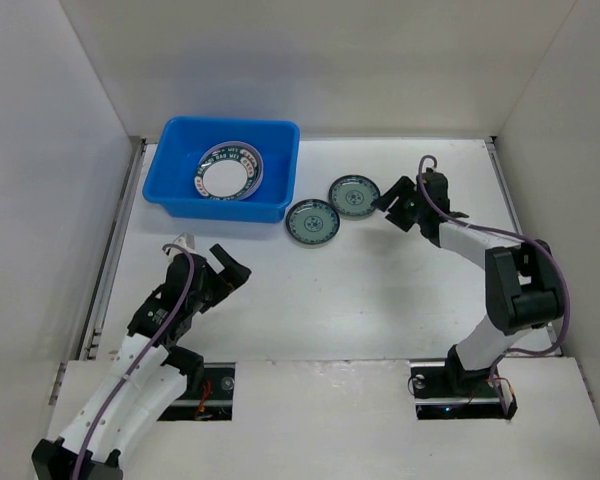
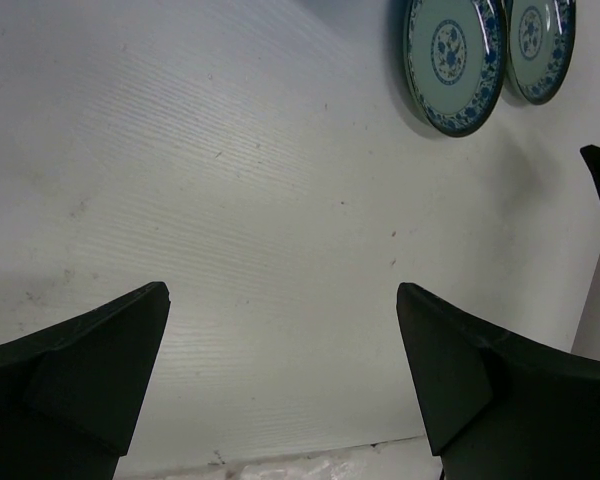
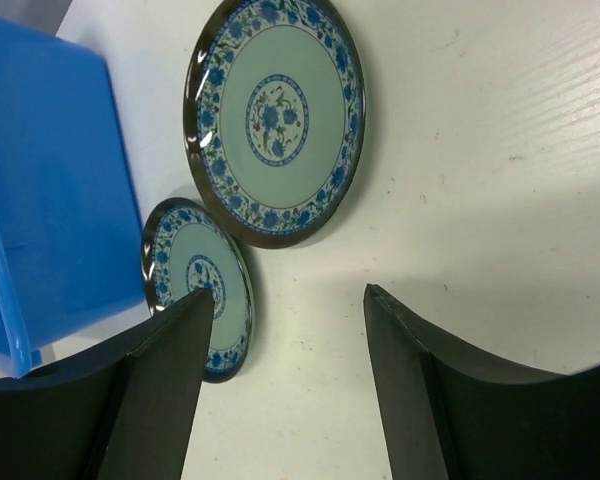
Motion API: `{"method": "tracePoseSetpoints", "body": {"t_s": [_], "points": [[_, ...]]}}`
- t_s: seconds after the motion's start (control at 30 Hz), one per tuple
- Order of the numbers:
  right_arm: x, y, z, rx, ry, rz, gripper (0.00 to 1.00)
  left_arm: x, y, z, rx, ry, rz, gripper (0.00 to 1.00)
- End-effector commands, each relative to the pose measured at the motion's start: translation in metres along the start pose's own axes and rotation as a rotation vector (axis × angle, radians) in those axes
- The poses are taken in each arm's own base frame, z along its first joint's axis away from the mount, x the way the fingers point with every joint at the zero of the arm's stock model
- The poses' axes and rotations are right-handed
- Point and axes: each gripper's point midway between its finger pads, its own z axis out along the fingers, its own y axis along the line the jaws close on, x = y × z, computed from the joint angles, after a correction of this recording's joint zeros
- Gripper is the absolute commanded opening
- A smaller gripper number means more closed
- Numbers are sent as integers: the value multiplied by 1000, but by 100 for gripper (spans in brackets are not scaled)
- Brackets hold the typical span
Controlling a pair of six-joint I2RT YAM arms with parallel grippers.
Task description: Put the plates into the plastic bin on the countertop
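My right gripper lowers to the farther teal plate's rim, away from the bin (image 1: pixel 178 190) next.
The bright blue plastic bin (image 1: pixel 178 190) stands at the back left of the white countertop (image 1: pixel 380 290). A stack of plates lies in it, topped by a white-centred plate with a dark patterned rim (image 1: pixel 230 172); the plates under it are mostly hidden. Two small teal-green patterned plates (image 1: pixel 313 222) (image 1: pixel 355 196) lie side by side on the countertop right of the bin. My right gripper (image 1: pixel 392 205) is open and empty just right of them; its wrist view shows both plates (image 3: pixel 277 115) (image 3: pixel 195 285) and the bin (image 3: pixel 50 190). My left gripper (image 1: pixel 230 275) is open and empty near the front left.
White walls bound the countertop on the left, back and right. In the left wrist view the two teal plates (image 2: pixel 453 60) (image 2: pixel 536 45) lie far ahead, with bare white surface between my fingers (image 2: pixel 100 380). A metal rail (image 1: pixel 115 250) runs along the left edge.
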Motion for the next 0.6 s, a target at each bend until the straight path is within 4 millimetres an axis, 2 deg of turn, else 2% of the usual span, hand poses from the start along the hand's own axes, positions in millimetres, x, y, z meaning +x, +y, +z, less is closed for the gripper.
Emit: {"method": "tracePoseSetpoints", "body": {"t_s": [0.0, 0.4, 0.57], "points": [[-7, 17, 6, -63, 13, 49, 66, -7, -6, 4, 13, -25, -53, 100], [-6, -4, 51, -30, 61, 123, 58, -13, -5, 3, 7, -50, -89, 100], [-15, -8, 65, -28, 52, 162, 56, -14, -2, 1, 4, -59, -100, 100]]}}
